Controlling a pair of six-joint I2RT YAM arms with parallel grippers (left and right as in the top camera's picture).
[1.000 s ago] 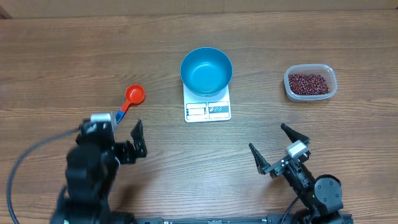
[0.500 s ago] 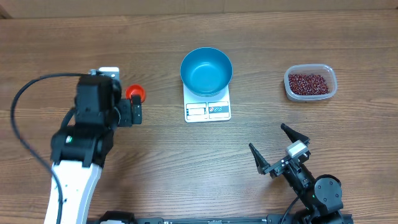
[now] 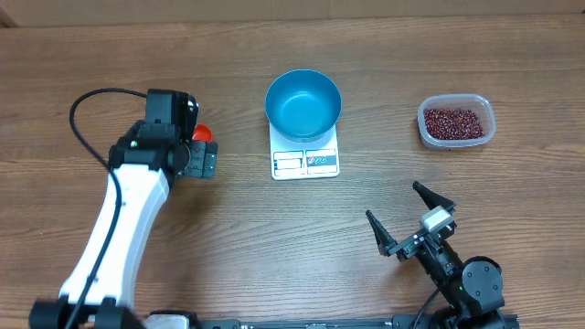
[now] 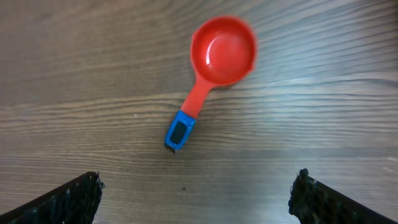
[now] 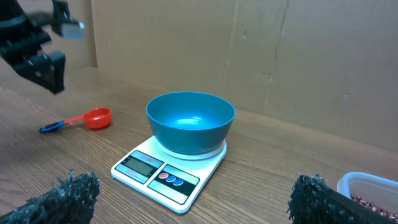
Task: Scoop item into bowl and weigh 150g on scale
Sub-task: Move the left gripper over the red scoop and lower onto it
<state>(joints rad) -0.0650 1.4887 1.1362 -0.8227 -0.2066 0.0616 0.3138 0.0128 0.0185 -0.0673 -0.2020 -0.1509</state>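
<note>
My left gripper lowers its open fingers astride the red part (image 4: 198, 98) beside the cup next. The part is narrow enough to fit between them, and the scoop's handle lies below the gripper.
The blue bowl (image 3: 303, 103) stands empty on the white scale (image 3: 305, 163) at the table's middle. Dark red-brown beans (image 3: 454, 122) lie in a clear tub (image 3: 423, 119) at the right. A red scoop (image 3: 202, 132) with a blue handle tip lies left of the scale, mostly hidden in the overhead view by my left arm. My left gripper (image 3: 203, 162) hovers open above it; the left wrist view shows the whole scoop (image 4: 224, 50) on the wood, beyond the fingers (image 4: 78, 196). My right gripper (image 3: 393, 203) is open near the front edge, facing the bowl (image 5: 189, 121) and scale (image 5: 149, 168).
A cardboard wall (image 5: 298, 56) runs behind the table's far edge. The left arm's black cable (image 3: 87, 105) loops over the table's left side. In the right wrist view the tub's corner (image 5: 373, 186) shows at the far right and the scoop (image 5: 93, 117) at the left.
My left arm has swung from the near left of the table away to the scoop and now hangs over it, still open. The right arm has not moved.
</note>
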